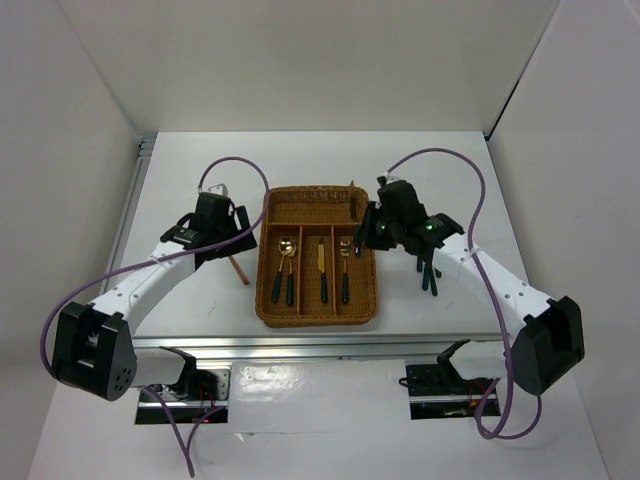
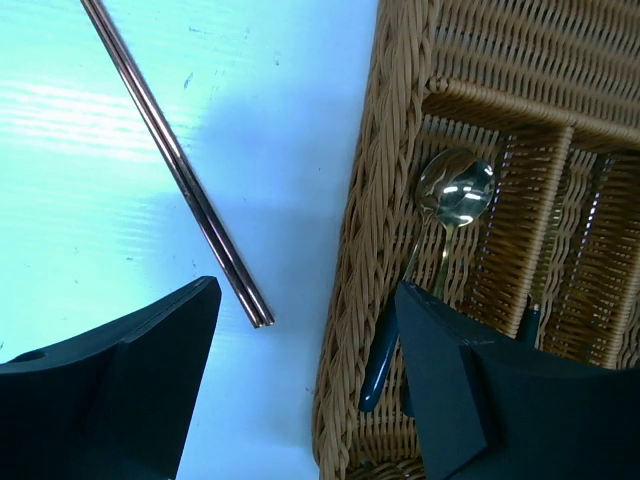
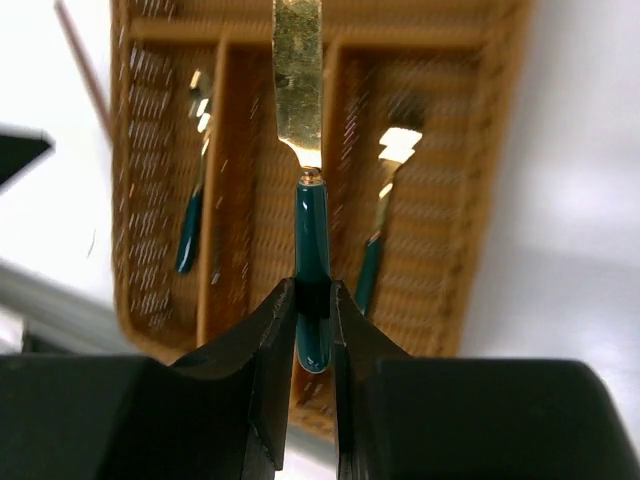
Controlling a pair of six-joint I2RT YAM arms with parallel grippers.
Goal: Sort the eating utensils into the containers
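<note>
Next, the right gripper carries this knife to the left in the top view and down to the tray's middle slot holding a knife (image 1: 315,264) (image 3: 258,200), then lets go of it.
The woven wicker tray (image 1: 316,321) lies between my arms. Two spoons (image 1: 284,270) rest in its left slot, a knife (image 1: 322,266) in the middle slot and a fork (image 1: 344,266) in the right slot. My right gripper (image 1: 363,238) hangs over the tray's right side, shut on the dark green handle of a gold-bladed knife (image 3: 312,250) that points out over the tray (image 3: 480,200). My left gripper (image 2: 300,370) stands open, straddling the tray's left wall (image 2: 375,250). Copper chopsticks (image 2: 180,170) lie on the table just left of it, and a gold spoon (image 2: 456,190) shows inside.
A few dark green-handled utensils (image 1: 430,273) lie on the table right of the tray, under my right arm. The crosswise slot (image 1: 312,206) at the tray's far end holds nothing I can make out. White walls close in the table.
</note>
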